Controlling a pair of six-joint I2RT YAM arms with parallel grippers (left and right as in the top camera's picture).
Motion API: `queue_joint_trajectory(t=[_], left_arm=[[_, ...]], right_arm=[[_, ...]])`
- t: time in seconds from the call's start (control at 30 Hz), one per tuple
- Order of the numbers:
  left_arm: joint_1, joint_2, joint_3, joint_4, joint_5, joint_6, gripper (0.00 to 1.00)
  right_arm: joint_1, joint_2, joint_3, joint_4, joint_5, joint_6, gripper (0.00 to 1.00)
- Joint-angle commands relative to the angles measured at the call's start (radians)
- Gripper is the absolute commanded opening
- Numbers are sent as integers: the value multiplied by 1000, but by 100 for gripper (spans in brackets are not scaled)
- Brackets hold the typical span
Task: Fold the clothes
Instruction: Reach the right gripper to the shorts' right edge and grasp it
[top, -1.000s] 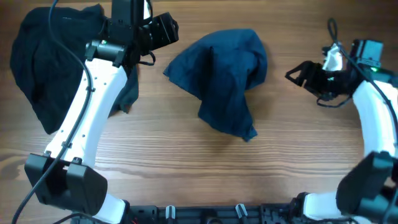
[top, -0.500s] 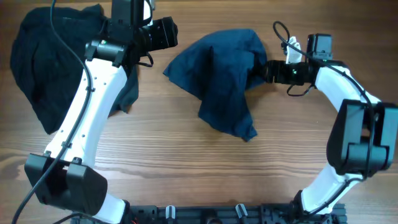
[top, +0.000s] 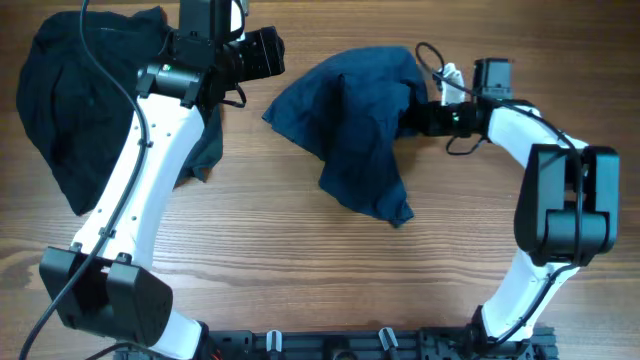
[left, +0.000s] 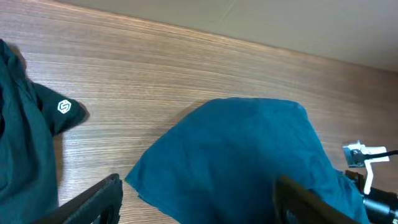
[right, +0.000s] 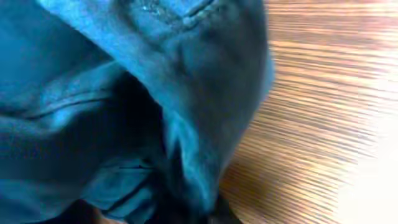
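The garment is crumpled, so my right gripper will next lift the held edge up and to the right in the overhead view, to release it over bare tabletop.
A crumpled blue garment (top: 360, 130) lies in a heap at the table's middle back. My right gripper (top: 410, 118) reaches in from the right and is shut on the heap's right edge. In the right wrist view the blue cloth (right: 124, 93) covers the left and middle, with bare wooden table at the right, and folds over the jaws, hiding the fingers. My left gripper (top: 265, 52) hovers open to the upper left of the heap, apart from it. Seen from the left wrist, the blue garment (left: 236, 155) lies ahead between the two spread fingers (left: 93, 199), with nothing held.
A second, darker garment (top: 80, 100) lies bunched at the back left under the left arm; its sleeve with a white logo (left: 63, 107) shows in the left wrist view. Bare wooden table (top: 300, 270) spreads along the front.
My right arm swung in from the far right to the blue garment's right edge and its jaws closed on the cloth. The left arm barely moved.
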Motion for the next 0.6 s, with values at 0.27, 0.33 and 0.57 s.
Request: queue_joint_trajectory(t=[0.27,0.33,0.57], left_arm=[[-10,-24,10,10,-10,20,70],[-21,-24,10,18,-10,21,69],[-158,-54,10,48,-10,112,67]], right_arm=[[-50,-340,314,-346,45,48,4],[-53,-423,398,-445,104,58,4],[-53,-620,540,-599,303,198,4]])
